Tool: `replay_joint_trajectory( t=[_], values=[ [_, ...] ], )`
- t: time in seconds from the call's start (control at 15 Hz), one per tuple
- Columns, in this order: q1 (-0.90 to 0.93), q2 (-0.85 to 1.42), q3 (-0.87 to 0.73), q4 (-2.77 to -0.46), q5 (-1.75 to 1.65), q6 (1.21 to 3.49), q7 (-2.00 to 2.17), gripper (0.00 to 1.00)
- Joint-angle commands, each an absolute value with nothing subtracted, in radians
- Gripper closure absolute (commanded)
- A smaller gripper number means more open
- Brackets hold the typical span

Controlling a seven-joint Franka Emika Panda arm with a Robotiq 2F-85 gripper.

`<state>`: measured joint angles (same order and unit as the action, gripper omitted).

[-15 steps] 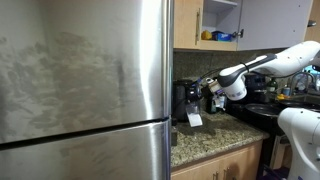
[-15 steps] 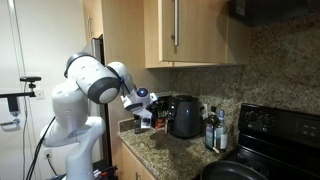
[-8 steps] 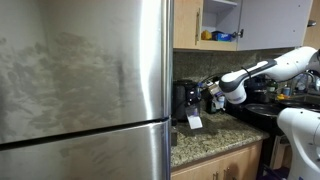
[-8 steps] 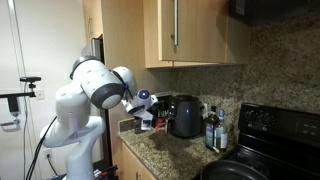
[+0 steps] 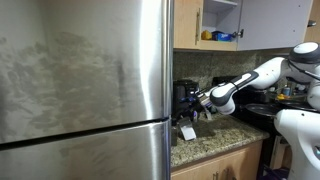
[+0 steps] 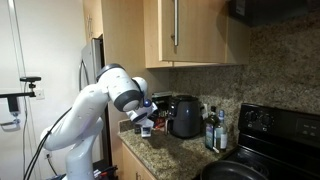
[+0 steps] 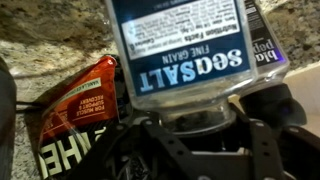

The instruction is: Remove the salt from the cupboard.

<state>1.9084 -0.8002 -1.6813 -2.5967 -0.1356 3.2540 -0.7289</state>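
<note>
The salt is still hanging at a slant, so I will next tilt my gripper toward level and move it outward over the granite counter (image 5: 189,146) (image 7: 78,36) beside the orange packet.
My gripper (image 7: 190,125) is shut on the salt (image 7: 180,50), a clear, whitish container whose blue label reads "sea salt fine grain". In both exterior views the gripper (image 5: 194,108) (image 6: 143,117) is low over the granite counter, to the left of the black air fryer in exterior view 2. The salt (image 5: 187,131) (image 6: 146,130) hangs below it at counter level; whether it touches the counter I cannot tell. The cupboard (image 5: 222,22) is up on the wall with its door open, white inside. Its tan doors (image 6: 185,30) also show from the other side.
A yellow item (image 5: 207,35) and a blue item (image 5: 226,36) sit on the cupboard shelf. The black air fryer (image 6: 185,115) and bottles (image 6: 213,128) stand on the counter. An orange packet (image 7: 75,100) lies beside the salt. The steel fridge (image 5: 85,90) stands beside the counter. A black stove (image 6: 265,145) is beyond the bottles.
The arm has swung down and toward the fridge, carrying the salt from beside the air fryer down to the counter.
</note>
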Motion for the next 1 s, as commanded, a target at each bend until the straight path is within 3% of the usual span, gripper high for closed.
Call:
replay_joint_trajectory(
  t=[0.0, 0.53, 0.93],
  values=[
    [2.024, -0.904, -1.755, -2.519, -0.229, 3.327, -0.744, 0.6],
    [1.978, -1.204, -1.762, -2.467, -0.405, 3.335, -0.753, 0.6],
    [1.964, -1.238, -1.853, -2.482, -0.467, 3.307, -0.798, 0.6]
  ],
)
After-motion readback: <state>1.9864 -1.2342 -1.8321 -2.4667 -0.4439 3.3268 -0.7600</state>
